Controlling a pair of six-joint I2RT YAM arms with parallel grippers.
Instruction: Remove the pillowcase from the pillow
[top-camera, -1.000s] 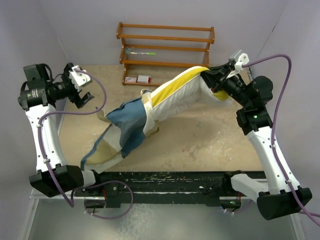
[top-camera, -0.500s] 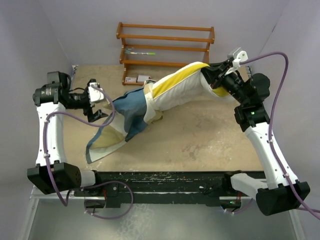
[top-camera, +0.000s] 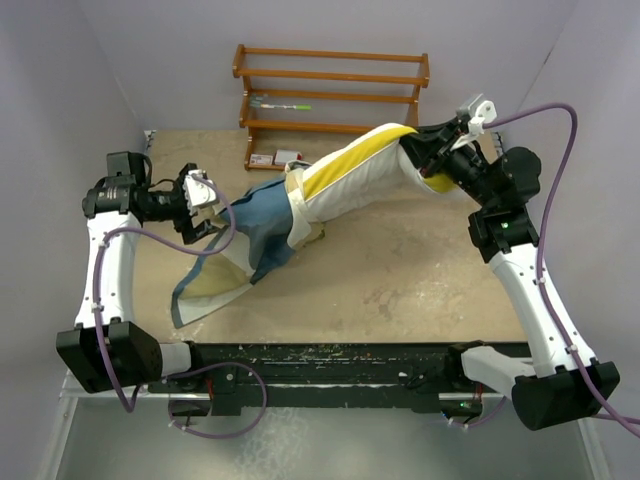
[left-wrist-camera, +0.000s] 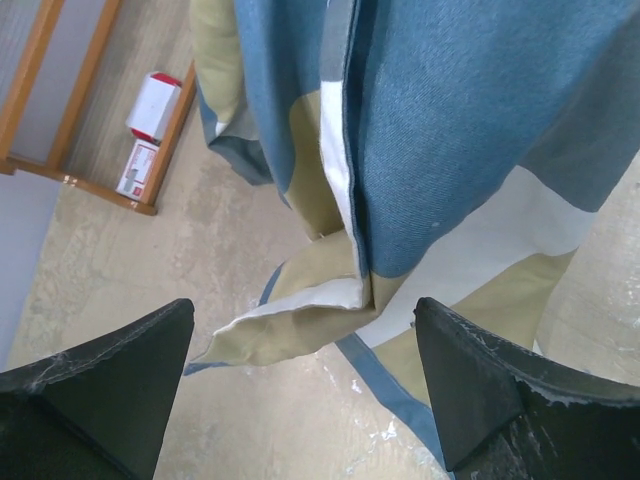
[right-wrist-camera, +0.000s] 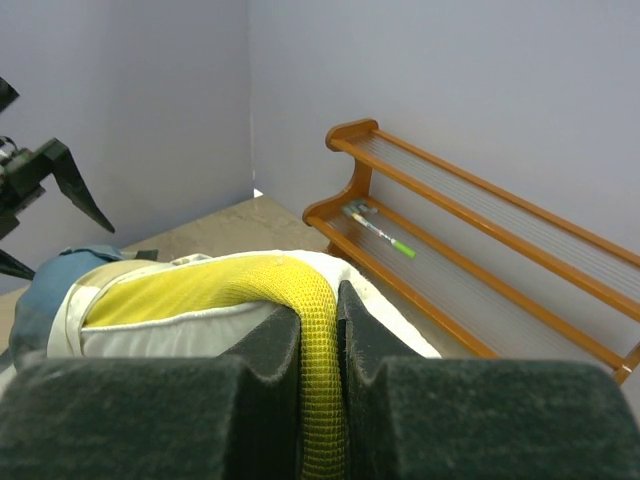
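The pillowcase's folded tan and white corner (left-wrist-camera: 296, 318) sticks out ahead of the open fingers, so my left gripper should go down toward the pillow, onto that corner.
The cream-white pillow (top-camera: 355, 185) with its yellow edge trim (right-wrist-camera: 300, 290) hangs lifted at the back right. My right gripper (top-camera: 425, 160) is shut on that trim, the jaws pinching the yellow mesh (right-wrist-camera: 320, 400). The blue, tan and white pillowcase (top-camera: 250, 235) still covers the pillow's lower left end and trails down onto the table toward the front left (left-wrist-camera: 450, 150). My left gripper (top-camera: 205, 210) stands open beside the cloth's left edge, with a folded tan and white corner (left-wrist-camera: 300, 320) just ahead of its fingertips and nothing between them.
A wooden rack (top-camera: 330, 95) stands against the back wall with a green-tipped pen (right-wrist-camera: 385, 235) on a shelf. Two small red and white boxes (left-wrist-camera: 145, 130) lie at its foot. Grey walls close in the left and right sides.
My left arm has swung right and forward to the pillowcase's left edge. The trailing cloth has drawn back from the front left as the pillow shifted slightly. The right gripper keeps its hold.
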